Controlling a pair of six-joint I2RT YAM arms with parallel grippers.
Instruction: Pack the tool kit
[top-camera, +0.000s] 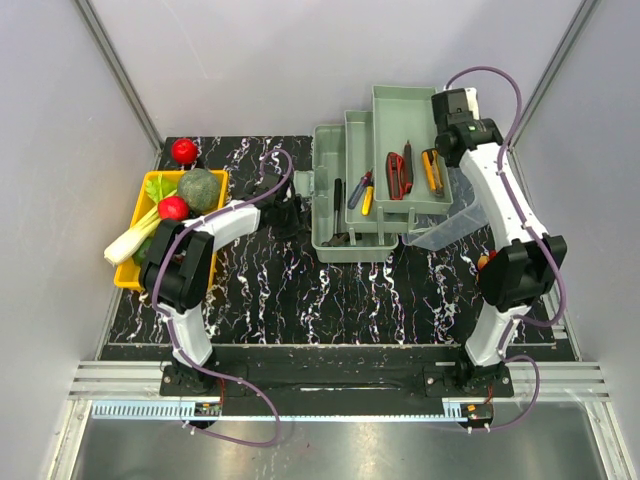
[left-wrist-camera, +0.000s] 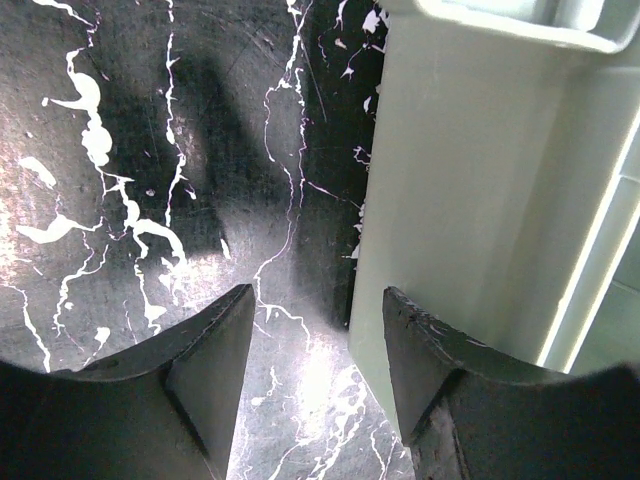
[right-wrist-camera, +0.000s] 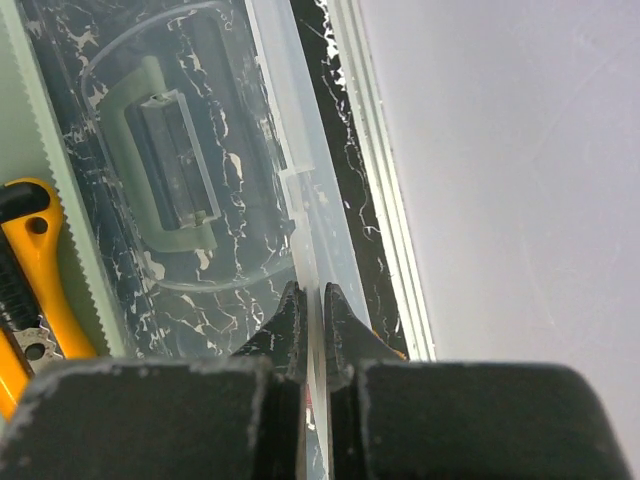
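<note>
My right gripper rises and swings to the left in the top view, over the fanned trays, next. It releases the lid's edge there, since the lid hangs open.
The pale green toolbox (top-camera: 350, 245) stands open at the middle right, its trays (top-camera: 410, 110) fanned out. They hold a red tool (top-camera: 396, 172), a yellow utility knife (top-camera: 431, 170) and small blue, red and yellow tools (top-camera: 362, 190). The clear lid (top-camera: 450, 225) with its green handle (right-wrist-camera: 165, 160) hangs open on the right. My right gripper (right-wrist-camera: 311, 290) is shut on the lid's thin edge (right-wrist-camera: 300, 200), with the knife (right-wrist-camera: 45, 270) to its left. My left gripper (left-wrist-camera: 318, 300) is open low over the mat beside the toolbox's left end wall (left-wrist-camera: 470, 200). It holds nothing.
A yellow tray (top-camera: 132, 275) of vegetables sits at the left edge, close behind my left arm. A red ball-like fruit (top-camera: 183, 150) lies at the back left. The table's metal rail (right-wrist-camera: 385, 200) and a wall run just right of the lid.
</note>
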